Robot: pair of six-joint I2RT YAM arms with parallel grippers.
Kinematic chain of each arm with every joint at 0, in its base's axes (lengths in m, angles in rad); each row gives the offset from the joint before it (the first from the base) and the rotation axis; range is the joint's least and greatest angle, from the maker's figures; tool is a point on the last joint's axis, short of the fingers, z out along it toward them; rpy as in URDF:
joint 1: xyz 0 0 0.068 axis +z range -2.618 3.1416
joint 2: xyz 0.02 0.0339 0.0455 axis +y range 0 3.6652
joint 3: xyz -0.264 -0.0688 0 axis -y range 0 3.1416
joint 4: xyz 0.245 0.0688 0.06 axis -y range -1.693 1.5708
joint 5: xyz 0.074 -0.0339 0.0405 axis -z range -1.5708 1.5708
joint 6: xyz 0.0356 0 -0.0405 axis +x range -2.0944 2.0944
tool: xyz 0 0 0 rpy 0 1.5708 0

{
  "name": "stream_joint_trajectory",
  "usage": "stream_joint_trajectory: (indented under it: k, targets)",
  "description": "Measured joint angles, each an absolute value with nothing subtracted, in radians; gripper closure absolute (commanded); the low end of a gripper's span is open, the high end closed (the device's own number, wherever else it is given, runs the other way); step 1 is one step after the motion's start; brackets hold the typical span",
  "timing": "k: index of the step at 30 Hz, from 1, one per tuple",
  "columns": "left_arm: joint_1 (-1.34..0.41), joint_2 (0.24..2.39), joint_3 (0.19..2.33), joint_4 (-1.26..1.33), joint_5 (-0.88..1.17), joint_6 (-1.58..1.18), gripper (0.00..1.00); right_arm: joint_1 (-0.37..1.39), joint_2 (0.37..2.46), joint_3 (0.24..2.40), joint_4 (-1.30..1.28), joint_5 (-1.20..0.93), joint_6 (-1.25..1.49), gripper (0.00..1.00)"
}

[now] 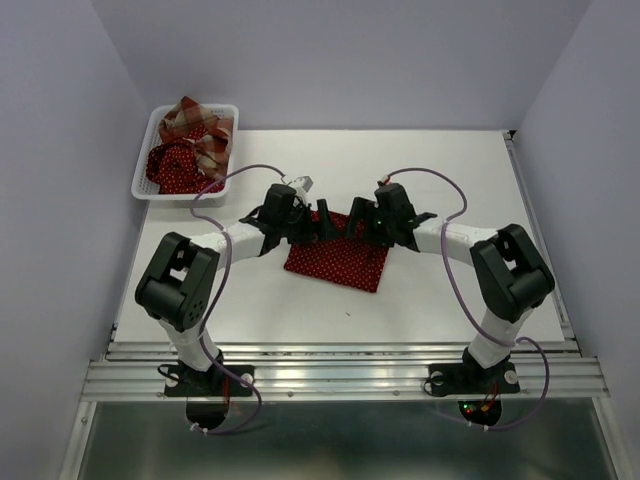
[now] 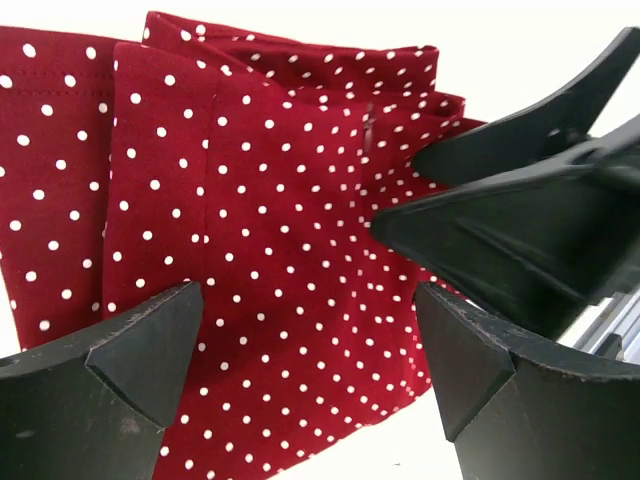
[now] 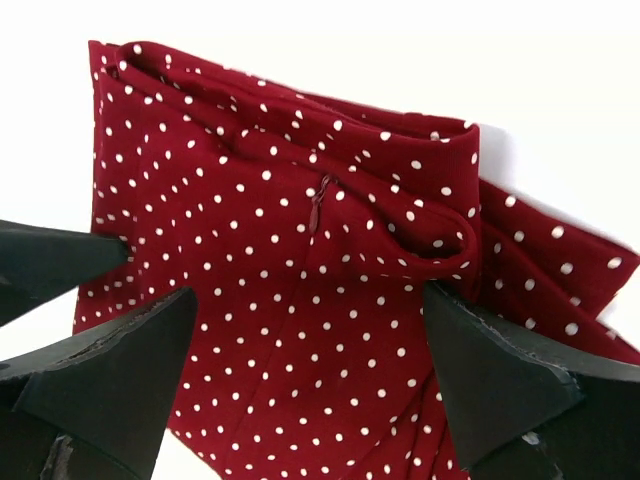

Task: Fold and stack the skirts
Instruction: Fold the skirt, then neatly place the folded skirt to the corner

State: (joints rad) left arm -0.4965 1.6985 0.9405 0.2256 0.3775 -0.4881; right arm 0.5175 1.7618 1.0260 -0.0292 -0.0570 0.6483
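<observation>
The skirt's layered side edge is below my right gripper, to its right in the top view. I will slide across and go down to pinch its overlapping folds together.
One dark red polka-dot skirt lies partly folded on the table's middle. Both grippers hover over its far edge, tips close together. My left gripper is open, and in its wrist view the jaws straddle the skirt with nothing pinched by the gripper. My right gripper is open too. Its wrist view shows the gripper above the skirt's rolled waistband and zip. A plaid skirt and a second polka-dot skirt lie crumpled in the basket.
The white slotted basket stands at the table's far left corner. The right gripper's fingers show in the left wrist view. A left finger shows in the right wrist view. Grey walls enclose the table on three sides.
</observation>
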Motion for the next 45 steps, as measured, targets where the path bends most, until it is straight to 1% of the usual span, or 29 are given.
stream_joint_trajectory:
  k: [12, 17, 22, 25, 28, 35, 42, 45]
  targets:
    - [-0.496, 1.760, 0.942, 0.239, 0.364, -0.490, 0.01, 0.444, 1.793, 1.026, 0.026, -0.155, 0.575, 0.00]
    - [-0.496, 1.742, 0.959, 0.207, 0.349, -0.490, 0.01, 0.439, 1.728, 1.035, -0.049, -0.211, 0.527, 0.00]
    - [-0.496, 1.589, 0.959, 0.147, 0.284, -0.493, 0.01, 0.439, 1.547, 1.031, -0.125, -0.194, 0.513, 0.00]
    - [-0.496, 1.432, 0.952, 0.130, 0.216, -0.500, 0.01, 0.439, 1.447, 1.016, -0.157, -0.146, 0.521, 0.00]
    - [-0.496, 1.328, 0.929, 0.106, 0.146, -0.507, 0.01, 0.439, 1.408, 0.970, -0.192, -0.095, 0.542, 0.00]
    - [-0.495, 1.224, 0.812, 0.004, 0.001, -0.522, 0.01, 0.439, 1.438, 0.887, -0.282, -0.046, 0.577, 0.00]
    - [-0.495, 1.211, 0.792, -0.037, -0.046, -0.529, 0.01, 0.442, 1.538, 0.887, -0.255, -0.064, 0.580, 0.00]
    - [-0.495, 1.213, 0.792, -0.037, -0.048, -0.529, 0.01, 0.448, 1.579, 0.888, -0.235, -0.076, 0.580, 0.09]
